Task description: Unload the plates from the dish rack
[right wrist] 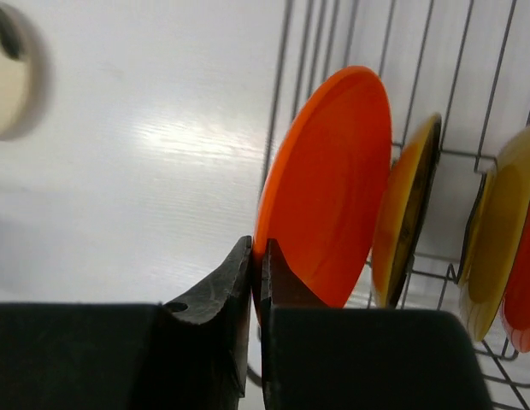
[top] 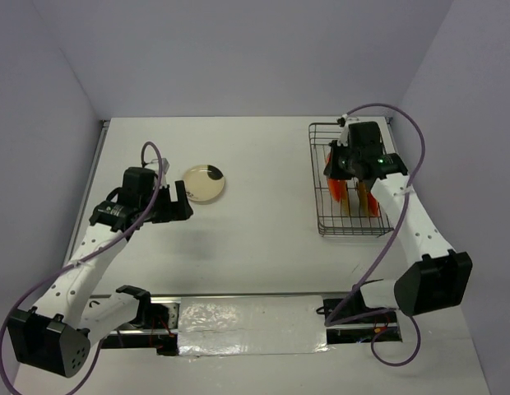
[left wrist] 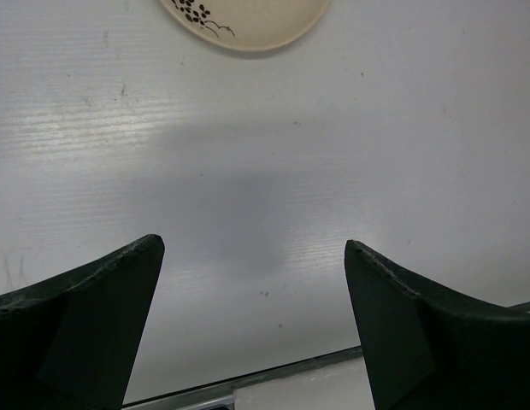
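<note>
The tabletop between cream plate and rack is bare, so my right gripper will rise, go left in the top view, lower and release the orange-red plate.
The dark wire dish rack (top: 319,177) stands at the right of the table. My right gripper (top: 344,164) (right wrist: 257,248) is shut on the rim of an orange-red plate (right wrist: 325,184) that stands on edge in the rack. Amber-yellow plates (right wrist: 409,201) with dark rims stand behind it, and one more orange-red edge (right wrist: 526,282) shows at far right. A cream plate with a dark spot (top: 204,183) lies flat on the table left of centre; its edge shows in the left wrist view (left wrist: 248,21). My left gripper (top: 179,202) (left wrist: 255,248) is open and empty just left of the cream plate.
The rack wires (right wrist: 282,85) run close to the held plate. A metal strip and silver tape (top: 238,317) line the table's near edge. Purple cables (top: 411,132) loop over both arms. Grey walls enclose the table.
</note>
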Tool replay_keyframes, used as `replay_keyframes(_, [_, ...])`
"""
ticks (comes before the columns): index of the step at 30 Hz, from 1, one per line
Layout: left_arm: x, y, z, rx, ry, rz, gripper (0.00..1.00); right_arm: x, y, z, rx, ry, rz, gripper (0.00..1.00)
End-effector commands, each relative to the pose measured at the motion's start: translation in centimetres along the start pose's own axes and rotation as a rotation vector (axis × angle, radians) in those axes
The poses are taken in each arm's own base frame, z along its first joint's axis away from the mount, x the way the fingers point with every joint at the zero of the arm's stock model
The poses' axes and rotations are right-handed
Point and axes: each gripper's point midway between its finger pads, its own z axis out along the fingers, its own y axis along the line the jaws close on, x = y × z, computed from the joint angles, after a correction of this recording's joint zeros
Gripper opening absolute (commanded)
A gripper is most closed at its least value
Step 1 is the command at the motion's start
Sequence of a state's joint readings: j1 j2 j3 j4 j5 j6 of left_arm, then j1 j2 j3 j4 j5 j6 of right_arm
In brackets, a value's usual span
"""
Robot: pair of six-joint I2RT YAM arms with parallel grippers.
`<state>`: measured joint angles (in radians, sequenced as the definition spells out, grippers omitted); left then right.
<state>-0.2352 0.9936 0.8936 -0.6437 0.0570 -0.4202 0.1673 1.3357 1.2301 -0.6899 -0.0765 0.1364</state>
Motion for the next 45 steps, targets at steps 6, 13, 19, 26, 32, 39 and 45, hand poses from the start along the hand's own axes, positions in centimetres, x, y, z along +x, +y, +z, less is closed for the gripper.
replay_keyframes(6, [-1.4, 0.3, -0.8, -0.020, -0.084, -0.008, 0.99, -7.4, 6.5, -10.1, -0.198, -0.253, -0.144, 0.00])
replay_keyframes(13, [-2.5, 2.5, -2.4, -0.152, -0.173, -0.077, 0.99, -4.4, 14.8, -5.9, -0.179, -0.104, -0.496, 0.00])
replay_keyframes(19, [-3.8, 5.5, -5.0, -0.294, -0.299, -0.164, 1.00, -2.9, 17.1, 2.9, 0.014, -0.040, -0.540, 0.02])
replay_keyframes(26, [-3.8, 5.7, -5.0, -0.294, -0.304, -0.167, 1.00, 0.3, 19.6, 9.8, 0.008, 0.015, -0.528, 0.06])
replay_keyframes(32, [-3.7, 5.5, -4.5, -0.282, -0.286, -0.158, 1.00, 1.7, 19.8, 12.8, 0.038, 0.060, -0.513, 0.30])
replay_keyframes(39, [-3.7, 5.3, -4.6, -0.268, -0.289, -0.150, 1.00, 0.3, 20.1, 9.0, -0.003, 0.028, -0.454, 1.00])
replay_keyframes(45, [-3.6, 5.1, -4.6, -0.255, -0.288, -0.148, 1.00, -3.3, 12.9, 1.2, 0.070, -0.129, -0.192, 1.00])
